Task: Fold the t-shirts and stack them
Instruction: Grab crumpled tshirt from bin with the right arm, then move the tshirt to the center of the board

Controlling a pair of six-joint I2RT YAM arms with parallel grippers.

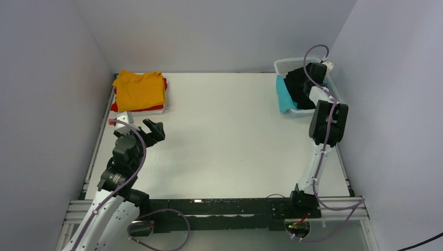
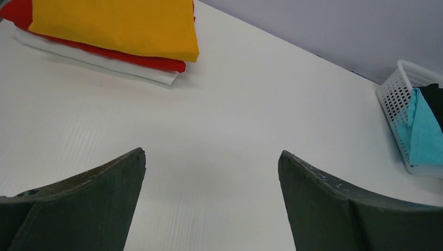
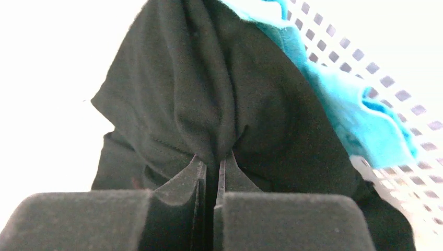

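My right gripper lifts the black t-shirt [image 1: 298, 86] up from the basket next, then swings left in the top view over the bare middle of the table.
A folded stack sits at the table's back left: orange t-shirt [image 1: 139, 89] on top, red t-shirt [image 1: 113, 107] under it, white t-shirt [image 1: 156, 110] at the bottom. The stack also shows in the left wrist view, orange [image 2: 120, 23], red [image 2: 130, 58], white [image 2: 130, 70]. My left gripper [image 1: 154, 128] [image 2: 211, 157] is open and empty over bare table, in front of the stack. My right gripper [image 1: 313, 70] [image 3: 214, 157] is shut on the black t-shirt [image 3: 209, 89] [image 1: 298, 86] in the basket. The turquoise t-shirt [image 1: 283, 95] [image 3: 345, 110] [image 2: 426, 130] lies beside it.
The white plastic lattice basket [image 1: 286, 64] [image 2: 397, 94] [image 3: 397, 78] stands at the back right, against the right wall. Grey walls close in the table on the left, back and right. A black rail [image 1: 219, 209] with cables runs along the near edge.
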